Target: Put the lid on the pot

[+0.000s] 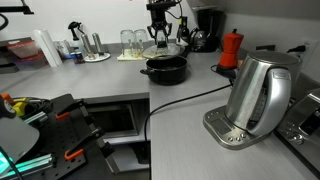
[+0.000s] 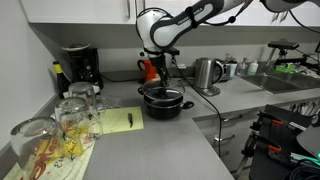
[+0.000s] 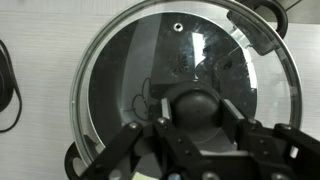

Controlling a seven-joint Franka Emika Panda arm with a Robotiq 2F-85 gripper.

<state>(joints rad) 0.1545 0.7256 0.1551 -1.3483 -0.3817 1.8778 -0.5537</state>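
Note:
I will lower my gripper next until the glass lid rests on the black pot's rim (image 1: pixel 166 63), and then I will let go of the knob, because the pot is below my gripper.
My gripper (image 1: pixel 160 38) is shut on the black centre knob (image 3: pixel 198 108) of the clear glass lid (image 1: pixel 165 48). It holds the lid just above the black pot (image 1: pixel 165 69) at the back of the counter. In the wrist view the lid (image 3: pixel 150 70) fills the frame, and the pot's dark rim and a side handle (image 3: pixel 268 18) show around it. The fingers (image 3: pixel 198 112) press against both sides of the knob. In an exterior view the arm reaches down over the pot (image 2: pixel 163 103), and I cannot tell there whether the lid touches the rim.
A shiny steel kettle (image 1: pixel 255 95) stands on the near counter with a black cable (image 1: pixel 180 100) running past it. A red moka pot (image 1: pixel 231 48) is beside the pot. Glasses (image 2: pixel 70 115), a yellow-green mat (image 2: pixel 118 120) and a coffee machine (image 2: pixel 80 65) stand to one side.

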